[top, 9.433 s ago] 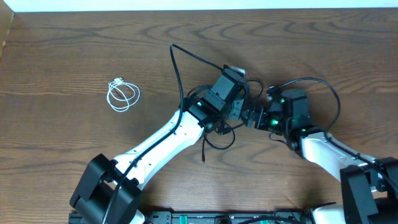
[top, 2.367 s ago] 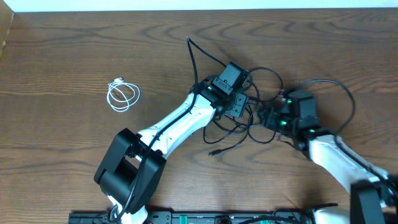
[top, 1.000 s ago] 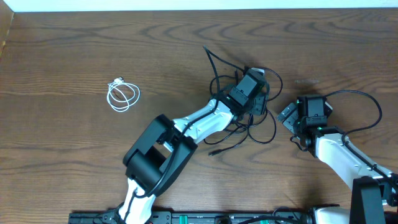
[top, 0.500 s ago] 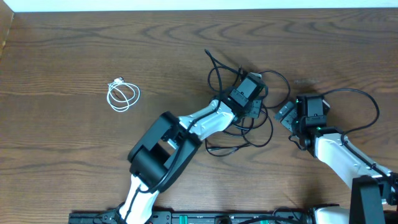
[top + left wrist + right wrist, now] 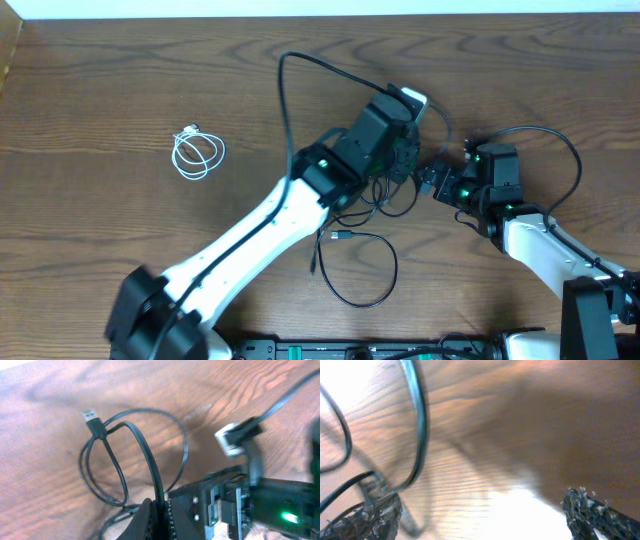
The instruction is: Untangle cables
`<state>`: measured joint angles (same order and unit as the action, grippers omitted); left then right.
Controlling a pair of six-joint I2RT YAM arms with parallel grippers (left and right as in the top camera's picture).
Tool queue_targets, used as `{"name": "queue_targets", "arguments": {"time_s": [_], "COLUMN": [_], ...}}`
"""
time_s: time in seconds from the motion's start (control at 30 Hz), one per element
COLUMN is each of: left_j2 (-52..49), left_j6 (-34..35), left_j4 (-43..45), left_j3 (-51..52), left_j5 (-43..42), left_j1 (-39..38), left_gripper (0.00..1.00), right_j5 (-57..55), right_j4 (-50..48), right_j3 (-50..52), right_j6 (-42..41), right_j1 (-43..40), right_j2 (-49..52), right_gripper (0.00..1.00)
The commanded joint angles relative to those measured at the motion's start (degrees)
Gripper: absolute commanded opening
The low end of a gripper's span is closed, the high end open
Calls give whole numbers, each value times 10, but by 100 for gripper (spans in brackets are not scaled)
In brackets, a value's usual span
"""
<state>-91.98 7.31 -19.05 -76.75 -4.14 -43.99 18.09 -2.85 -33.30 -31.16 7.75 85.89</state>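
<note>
My left gripper holds the piece of black cable. It should next rise to the left in the overhead view toward the bare tabletop by the white cable, pulling the piece of black cable from its loops until release.
The black cable (image 5: pixel 372 262) lies in a loose loop in front of the arms, one plug end (image 5: pixel 341 236) beside the left arm. My left gripper (image 5: pixel 400 163) is raised over the table's middle. In the left wrist view it (image 5: pixel 161 511) is shut on the black cable (image 5: pixel 150 455), which hangs in loops down to a plug (image 5: pixel 91 414). My right gripper (image 5: pixel 434 181) sits close to its right, open and empty (image 5: pixel 482 510), with a strand of black cable (image 5: pixel 419 425) at its left finger. The white cable (image 5: pixel 198 153) lies coiled, apart at the left.
Thick black arm wires (image 5: pixel 285 90) arch over the left arm and behind the right arm (image 5: pixel 565 150). The right arm's body (image 5: pixel 260 500) fills the lower right of the left wrist view. The wooden table's far edge (image 5: pixel 320 17) meets a white wall.
My left arm has swung back and up, drawing the black cable out of its tight bundle into a wider loop at the front. My right gripper has moved left, close to the left gripper.
</note>
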Motion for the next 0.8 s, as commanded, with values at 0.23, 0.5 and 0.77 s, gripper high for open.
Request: {"name": "queue_targets", "arguments": {"time_s": [0.23, 0.5, 0.77], "left_j2": [78, 97, 146], "left_j6": [-83, -81, -70], "left_j4": [-12, -12, -6], "left_j3": [-2, -3, -8], "left_j5": [2, -66, -75], "left_j1": [2, 2, 2], "left_gripper": [7, 7, 8], "right_j5": [275, 298, 202], "right_j4": [-74, -94, -94], "right_j3": [4, 4, 4], "right_j6": [149, 150, 149], "right_j1": [2, 19, 70], "right_j2": [6, 7, 7], "right_gripper": [99, 99, 99]}}
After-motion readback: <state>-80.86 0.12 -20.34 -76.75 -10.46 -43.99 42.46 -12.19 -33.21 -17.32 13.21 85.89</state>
